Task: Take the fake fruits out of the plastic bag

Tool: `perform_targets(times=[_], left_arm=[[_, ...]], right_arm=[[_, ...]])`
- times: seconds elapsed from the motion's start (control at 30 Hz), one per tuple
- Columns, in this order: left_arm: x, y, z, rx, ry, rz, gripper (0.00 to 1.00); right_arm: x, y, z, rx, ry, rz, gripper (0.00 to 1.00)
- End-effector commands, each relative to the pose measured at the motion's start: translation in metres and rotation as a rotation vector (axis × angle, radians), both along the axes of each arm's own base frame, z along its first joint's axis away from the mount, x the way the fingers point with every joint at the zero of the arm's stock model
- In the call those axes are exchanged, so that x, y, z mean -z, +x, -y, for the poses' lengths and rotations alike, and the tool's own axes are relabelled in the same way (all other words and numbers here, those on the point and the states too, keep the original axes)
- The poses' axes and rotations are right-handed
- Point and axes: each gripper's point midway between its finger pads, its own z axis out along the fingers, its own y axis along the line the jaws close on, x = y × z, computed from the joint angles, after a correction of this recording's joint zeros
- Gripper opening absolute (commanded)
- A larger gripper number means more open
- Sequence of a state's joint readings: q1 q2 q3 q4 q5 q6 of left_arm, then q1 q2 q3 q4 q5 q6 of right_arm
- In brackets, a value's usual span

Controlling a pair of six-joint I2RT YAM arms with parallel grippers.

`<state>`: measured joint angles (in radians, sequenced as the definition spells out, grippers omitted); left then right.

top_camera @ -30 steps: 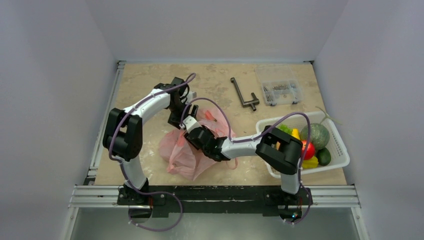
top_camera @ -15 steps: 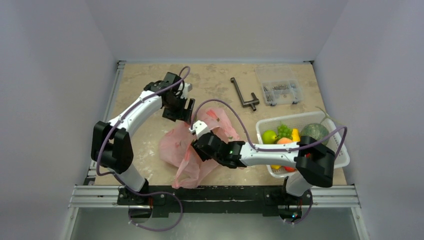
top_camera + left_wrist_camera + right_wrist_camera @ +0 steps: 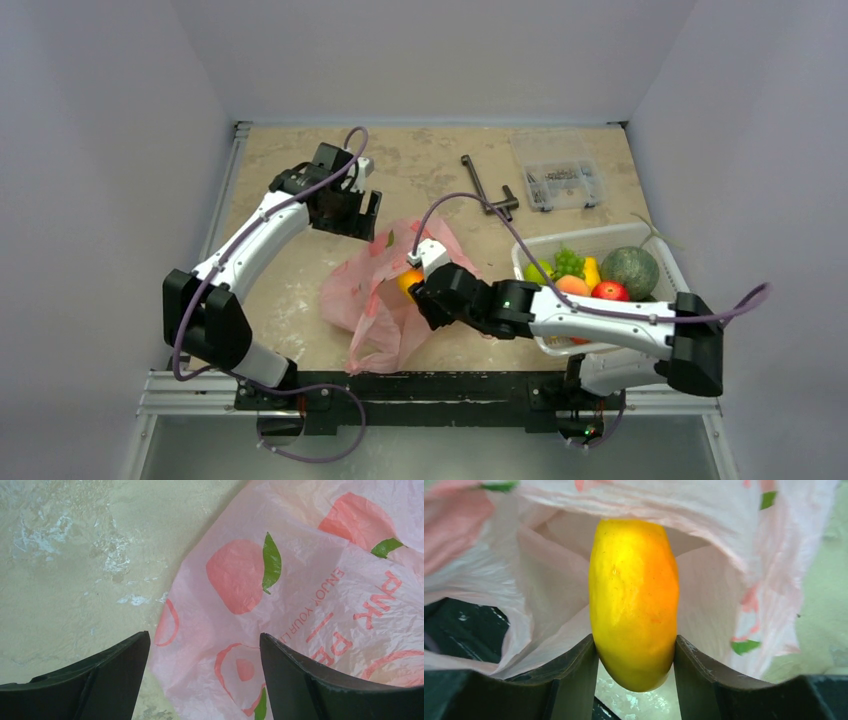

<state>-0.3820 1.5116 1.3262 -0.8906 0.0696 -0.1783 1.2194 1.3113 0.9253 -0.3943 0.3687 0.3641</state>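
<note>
Other fruits already lie in the white basket between grapes and melon (image 3: 596, 268), so my right gripper should next lift from the bag's opening and then lower in there.
The pink plastic bag (image 3: 365, 300) lies crumpled on the table, left of centre. My right gripper (image 3: 418, 284) is shut on a glossy yellow-orange mango-shaped fruit (image 3: 634, 600) at the bag's open mouth, a little above the table, with bag film (image 3: 719, 595) behind it. The fruit also shows from above (image 3: 407, 281). My left gripper (image 3: 204, 645) is open and empty over the bag's far corner (image 3: 300, 580); it shows from above (image 3: 365, 220). The melon (image 3: 630, 268), lime-green apple (image 3: 538, 272), grapes (image 3: 568, 260) and peach (image 3: 572, 285) lie in the white basket.
The white lattice basket (image 3: 683, 312) stands at the right with a red fruit (image 3: 610, 291) and yellow fruits too. A metal tool (image 3: 488, 190) and a clear small-parts box (image 3: 560, 180) lie at the back right.
My right gripper has moved right and slightly nearer, its elbow swinging far right; the yellow-orange fruit now shows at the bag's mouth. My left gripper has drawn back and left. The bag has shifted.
</note>
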Motion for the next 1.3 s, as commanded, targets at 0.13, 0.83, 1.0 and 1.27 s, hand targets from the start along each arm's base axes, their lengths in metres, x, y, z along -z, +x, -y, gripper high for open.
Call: perform_targets(times=[0.13,0.83,1.0,1.27], left_arm=[[-0.005,0.001,0.005,0.024,-0.02,0.023,0.81],[0.004,-0.004,0.014,0.052,-0.042,-0.023,0.82],[0.003,-0.004,0.014,0.052,-0.04,-0.021,0.82],[0.003,-0.004,0.014,0.055,-0.043,-0.021,0.82]], right_arm=[[-0.11,0.013,0.041,0.129,0.244,0.2,0.0],[-0.079,0.092,0.252,1.133,0.256,0.232,0.0],[-0.034,0.099,0.304,1.349,0.264,0.042,0.0],[-0.006,0.098,0.336,1.485,0.346,-0.058,0.0]])
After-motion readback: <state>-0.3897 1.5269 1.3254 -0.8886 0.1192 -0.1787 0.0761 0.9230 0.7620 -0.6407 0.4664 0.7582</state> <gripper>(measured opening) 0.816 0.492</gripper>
